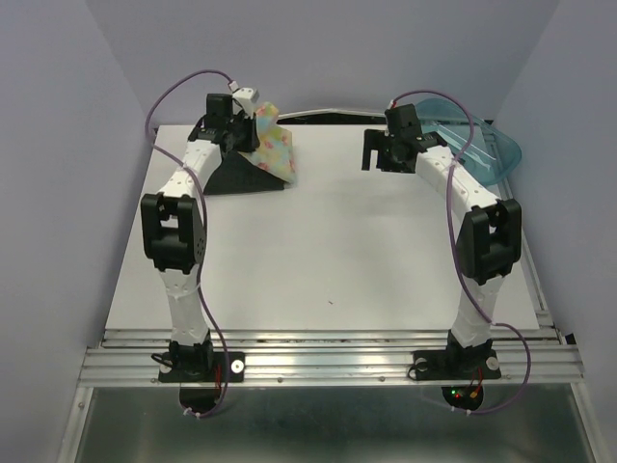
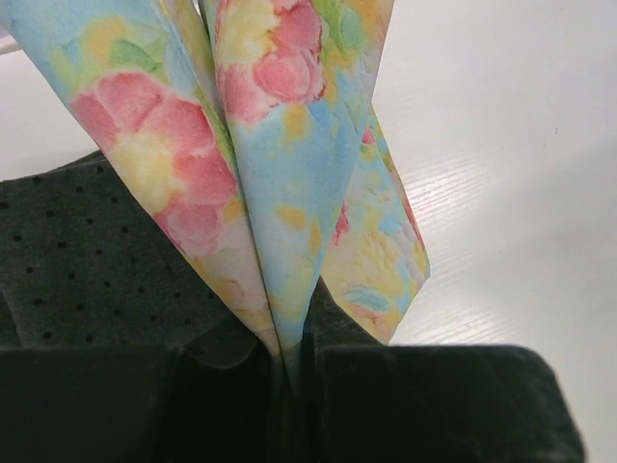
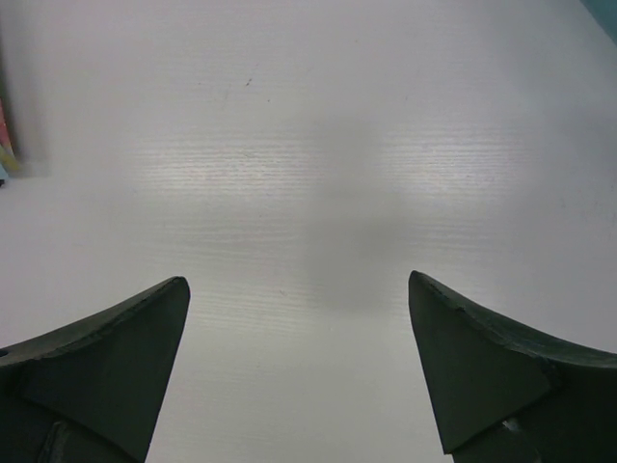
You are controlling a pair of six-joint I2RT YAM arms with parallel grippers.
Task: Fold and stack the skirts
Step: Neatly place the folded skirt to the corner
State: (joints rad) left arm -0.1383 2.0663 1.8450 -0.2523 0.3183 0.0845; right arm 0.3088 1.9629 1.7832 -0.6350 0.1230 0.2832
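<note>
I will next lower my left gripper toward the left in the top view and let go of the floral skirt, because the dark charcoal skirt (image 1: pixel 241 174) (image 2: pixel 101 265) is below it on that side.
The floral skirt (image 1: pixel 273 143), pastel yellow with pink and blue blooms, hangs bunched from my left gripper (image 1: pixel 253 123) at the table's back left. In the left wrist view its folds (image 2: pixel 280 164) run down into the shut jaws of the left gripper (image 2: pixel 289 362). Under it lies the dark charcoal skirt (image 1: pixel 241 174), flat on the table, its dotted knit (image 2: pixel 87 260) filling the left of that view. My right gripper (image 1: pixel 383 154) hovers open at the back right, over bare table, with nothing between its fingers (image 3: pixel 106 357).
A translucent teal bin (image 1: pixel 487 145) stands at the back right corner behind the right arm. The white table (image 1: pixel 328 251) stretches between the two arms. Grey walls close in on both sides.
</note>
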